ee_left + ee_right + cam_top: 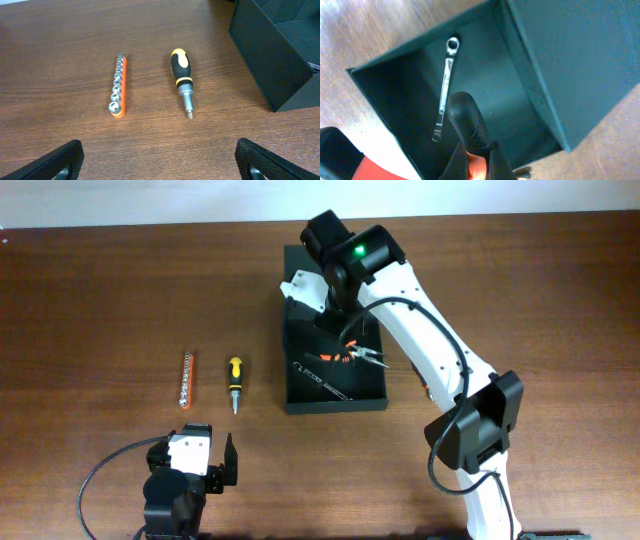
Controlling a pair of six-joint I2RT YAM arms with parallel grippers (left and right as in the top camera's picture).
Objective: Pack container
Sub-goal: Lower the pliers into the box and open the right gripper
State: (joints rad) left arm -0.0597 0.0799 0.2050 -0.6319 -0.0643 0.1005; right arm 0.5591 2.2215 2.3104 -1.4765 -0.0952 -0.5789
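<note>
I should next lower my right gripper into the container (335, 405), toward the container's bottom beside the silver wrench, and release the pliers there, since they still hang above the container's inside.
The dark container (335, 405) stands open at the table's middle, its flap lid at the far end; it also shows in the left wrist view (270, 60) and the right wrist view (560, 55). A silver wrench (445, 85) lies on its floor (322, 378). My right gripper (345, 338) hangs over the container's inside, shut (479, 160) on orange-and-black pliers (362, 356), whose black handle sticks out ahead (465, 117). My left gripper (195, 445) is open and empty (160, 160) near the front left edge.
A yellow-and-black screwdriver (235, 380) and an orange rail of sockets (187, 378) lie side by side left of the container, just ahead of my left gripper in its wrist view: the screwdriver (182, 80), the rail (119, 86).
</note>
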